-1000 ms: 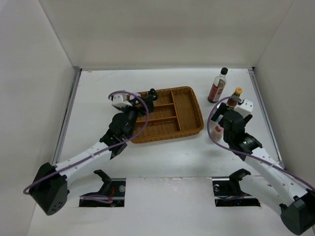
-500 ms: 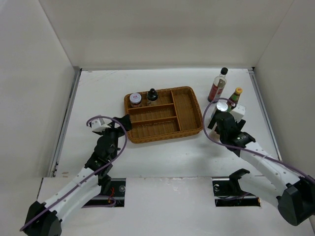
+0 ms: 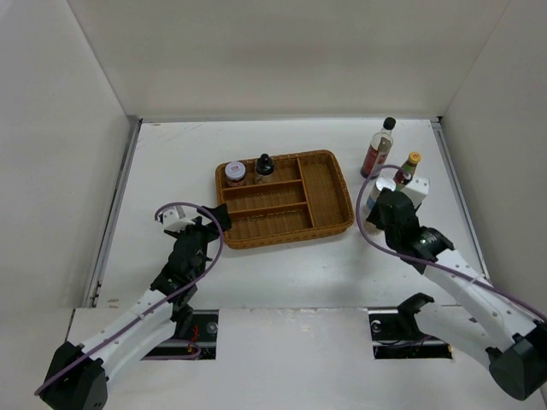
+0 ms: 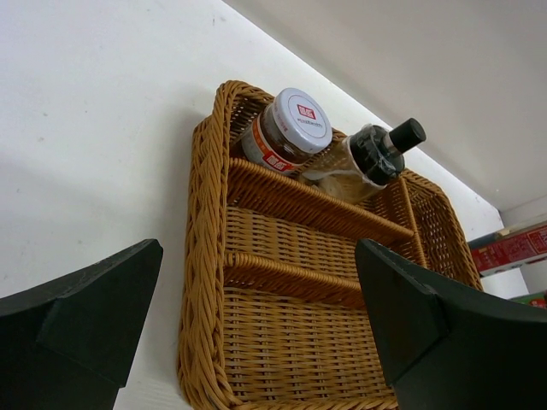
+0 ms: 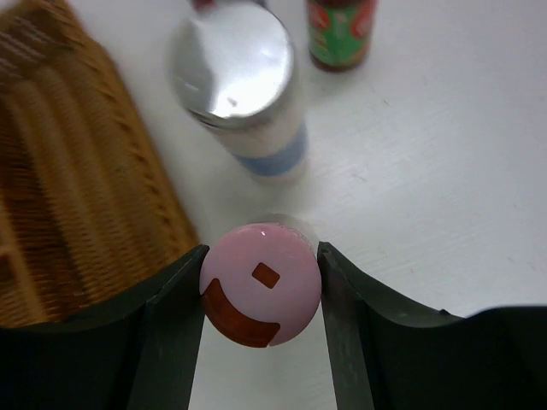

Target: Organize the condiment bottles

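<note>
Next, my right gripper lifts the shaker (image 5: 261, 282) across, lowers it in and releases, since free room beside the black-capped bottle lies to the gripper's left in the top view.
In the right wrist view my right gripper (image 5: 261, 286) is shut on the pink-capped shaker (image 5: 261, 282), with both fingers against its cap. Just beyond it stand the silver-capped white-blue bottle (image 5: 244, 94) and the green-necked bottle (image 5: 342, 30). From above, the right gripper (image 3: 382, 209) hides the shaker. The tall clear bottle (image 3: 379, 149) with a red label and the yellow-capped bottle (image 3: 408, 168) stand behind it. The white-lidded jar (image 3: 235, 173) and the small black-capped bottle (image 3: 264, 166) sit in the wicker tray's (image 3: 286, 235) back left compartment. My left gripper (image 3: 198, 224) is open, empty, off the tray's near left corner.
In the left wrist view the tray's rim (image 4: 201, 256) lies between my open fingers, with the jar (image 4: 286, 132) and the leaning black-capped bottle (image 4: 367, 158) at its far end. White walls close in the table on three sides. The tray edge (image 5: 68, 171) is just left of the shaker.
The right gripper has closed on the shaker's pink cap. The left arm has pulled back from the tray's back left compartment toward the near left, leaving the jar and small bottle there.
</note>
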